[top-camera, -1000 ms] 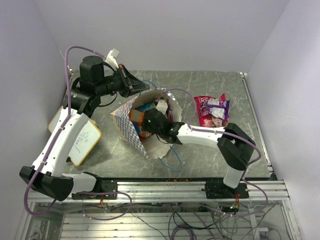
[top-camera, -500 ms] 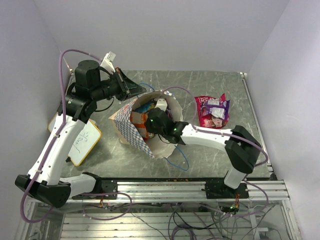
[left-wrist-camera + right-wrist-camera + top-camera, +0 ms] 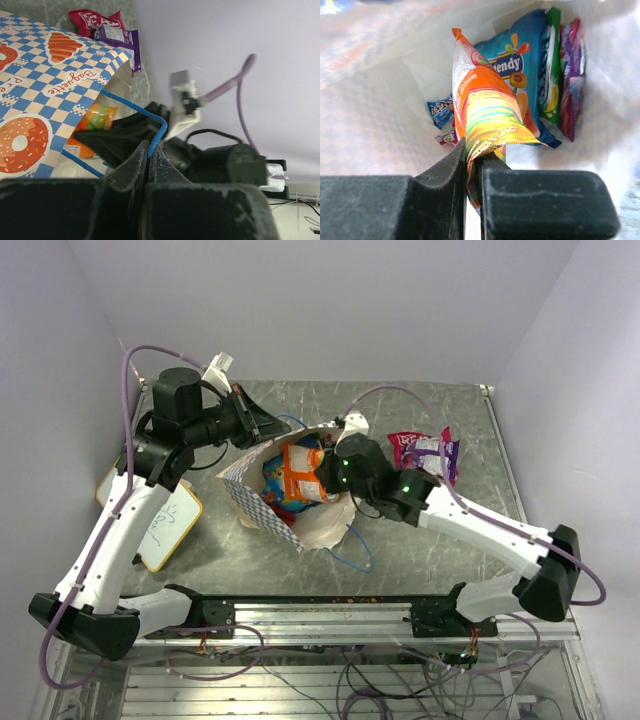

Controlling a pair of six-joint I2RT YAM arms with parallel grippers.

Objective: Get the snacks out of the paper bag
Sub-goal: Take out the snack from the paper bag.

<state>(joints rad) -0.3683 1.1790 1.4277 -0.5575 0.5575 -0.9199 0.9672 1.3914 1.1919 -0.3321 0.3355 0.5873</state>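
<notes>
Snacks already lie at the red and purple packets. My right gripper will move from the bag [image 3: 262, 508] toward the right in the top view next and release over these packets.
The paper bag [image 3: 262, 508] stands upright at mid table, mouth facing up, its checkered band also in the left wrist view [image 3: 45, 75]. My left gripper [image 3: 262, 422] is shut on the bag's blue cord handle [image 3: 156, 135] and holds the top edge up. My right gripper [image 3: 322, 472] is shut on an orange snack packet [image 3: 300, 478] at the bag's mouth; the right wrist view shows the packet [image 3: 487, 120] pinched at its end. Inside lie a blue packet [image 3: 530, 65], a green one [image 3: 551, 70], a purple one [image 3: 571, 75] and small sweets [image 3: 440, 112].
A red and purple packet pair [image 3: 425, 462] lies on the table right of the bag, also in the left wrist view [image 3: 107, 27]. A yellow-framed whiteboard [image 3: 168, 525] lies at the left. A loose blue cord [image 3: 355, 552] trails in front of the bag.
My right gripper has drawn back to the right and up out of the bag with the orange packet in it. My left gripper has held the handle almost in place.
</notes>
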